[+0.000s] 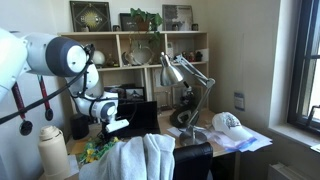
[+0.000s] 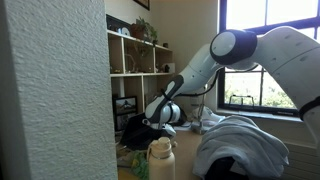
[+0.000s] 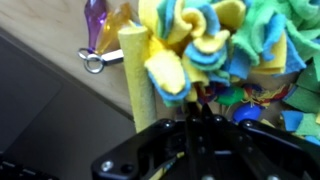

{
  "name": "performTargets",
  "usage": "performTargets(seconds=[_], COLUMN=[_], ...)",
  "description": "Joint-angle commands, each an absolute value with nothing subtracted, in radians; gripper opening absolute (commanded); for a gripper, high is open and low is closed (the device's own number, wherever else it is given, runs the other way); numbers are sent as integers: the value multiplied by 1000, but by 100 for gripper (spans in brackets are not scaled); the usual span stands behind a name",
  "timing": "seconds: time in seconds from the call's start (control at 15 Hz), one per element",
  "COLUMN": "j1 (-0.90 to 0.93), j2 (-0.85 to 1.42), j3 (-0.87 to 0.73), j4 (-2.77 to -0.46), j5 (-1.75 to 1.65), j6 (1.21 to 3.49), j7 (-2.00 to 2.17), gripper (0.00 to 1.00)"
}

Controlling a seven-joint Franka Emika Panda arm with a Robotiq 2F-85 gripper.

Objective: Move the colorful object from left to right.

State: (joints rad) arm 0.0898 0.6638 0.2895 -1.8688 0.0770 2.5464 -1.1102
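My gripper should next lift the rope toy it is holding, swing it across and let it go on open desk by the lamp's base, which is past the black screen from my gripper.
The colorful object [image 3: 215,45] is a bundle of yellow, blue and green fleece strips that fills the upper wrist view. It shows as a green-yellow heap on the desk in both exterior views [image 1: 100,150] [image 2: 136,160]. My gripper [image 3: 190,108] is directly over it, its two dark fingers pressed together with their tips in the strips. In both exterior views the gripper [image 1: 113,126] [image 2: 152,122] hangs just above the heap. The contact point itself is hidden by the fingers.
A purple and orange plastic piece with a metal ring [image 3: 97,40] lies beside the object. A cream bottle [image 1: 52,150] [image 2: 160,160] and white clothing [image 1: 145,155] stand in front. A desk lamp [image 1: 185,75], a laptop [image 1: 135,118] and a white cap [image 1: 228,123] are also on the desk.
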Motion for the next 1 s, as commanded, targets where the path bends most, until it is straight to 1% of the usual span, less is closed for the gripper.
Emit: performTargets(seconds=[0.0,0.47,0.93], j1=[55,80,56], j2=[590,465,318], j3=[341,328,349], j4=[-1915,-1959,-2008], j5=[87,59,139], j6=[2541,2460,2407], j7=[-1109,-1078,-1131], gripper=[3,3,3])
